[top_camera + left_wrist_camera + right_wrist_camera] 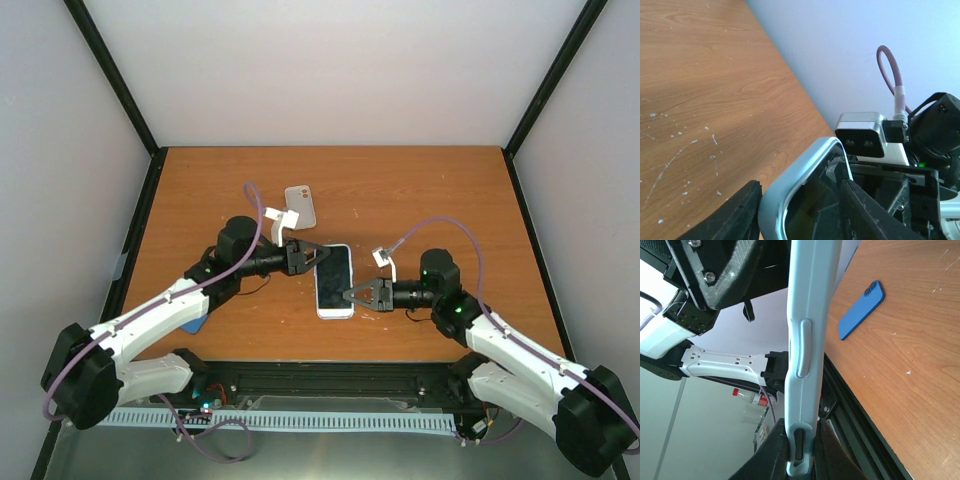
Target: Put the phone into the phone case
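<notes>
Next, my right gripper moves to the right in the top view and down to release the phone case, since bare tabletop lies below the gripper on that side.
The black phone [334, 276] sits inside the pale blue phone case [335, 313], in the middle of the table. My right gripper [350, 297] is shut on the case's near right edge; in the right wrist view the case [807, 330] stands edge-on between that gripper's [802, 450] pads. My left gripper [312, 255] is at the case's far left corner. In the left wrist view its jaws [799, 189] are open, straddling the case's corner [785, 185] around the glossy screen [810, 212].
A white case [300, 206] lies behind the left gripper. A darker blue case [862, 310] lies near the table's front edge, partly under my left arm [197, 322]. Black frame posts and pale walls surround the wooden table [430, 200].
</notes>
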You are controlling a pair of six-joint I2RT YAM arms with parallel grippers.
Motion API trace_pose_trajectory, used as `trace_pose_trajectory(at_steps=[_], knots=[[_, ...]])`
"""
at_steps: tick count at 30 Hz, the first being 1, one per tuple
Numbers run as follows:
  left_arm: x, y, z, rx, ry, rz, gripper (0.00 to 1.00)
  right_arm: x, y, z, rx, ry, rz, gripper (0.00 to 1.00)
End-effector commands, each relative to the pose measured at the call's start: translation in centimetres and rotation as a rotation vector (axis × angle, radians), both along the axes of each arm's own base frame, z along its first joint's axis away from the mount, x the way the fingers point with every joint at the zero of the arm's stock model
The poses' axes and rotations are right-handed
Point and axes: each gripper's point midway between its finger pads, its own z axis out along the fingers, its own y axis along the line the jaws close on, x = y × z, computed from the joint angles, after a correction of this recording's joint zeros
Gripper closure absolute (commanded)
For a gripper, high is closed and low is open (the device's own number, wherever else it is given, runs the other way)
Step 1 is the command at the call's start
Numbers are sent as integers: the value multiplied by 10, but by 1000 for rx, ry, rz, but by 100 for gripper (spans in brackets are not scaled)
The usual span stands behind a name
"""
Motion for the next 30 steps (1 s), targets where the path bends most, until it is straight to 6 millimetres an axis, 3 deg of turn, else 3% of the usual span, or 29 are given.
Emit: trace_pose_trajectory(at_steps=[1, 5, 9, 11, 13, 16, 20, 28, 30], knots=[[11, 3, 5, 31, -34, 41, 64, -4, 6, 19, 47, -87, 41, 96], [18, 10, -2, 73, -24, 98, 85, -1, 7, 12, 25, -76, 28, 96], [21, 13, -6, 104, -17, 117, 87, 4, 8, 5, -4, -60, 13, 95], [22, 13, -8, 113, -12, 123, 76, 7, 8, 2, -11, -55, 0, 96], [23, 15, -9, 120, -6, 135, 51, 12, 8, -3, -41, -64, -18, 96], [27, 23, -17, 162, 18, 185, 25, 29, 3, -25, -152, -53, -69, 97], [38, 51, -42, 279, 87, 348, 2, 54, -14, -45, -203, 23, -132, 97], [51, 116, -88, 492, 220, 637, 1, 104, -59, -89, -399, 164, -267, 97], [54, 135, -100, 539, 267, 701, 1, 117, -77, -110, -489, 226, -314, 97]])
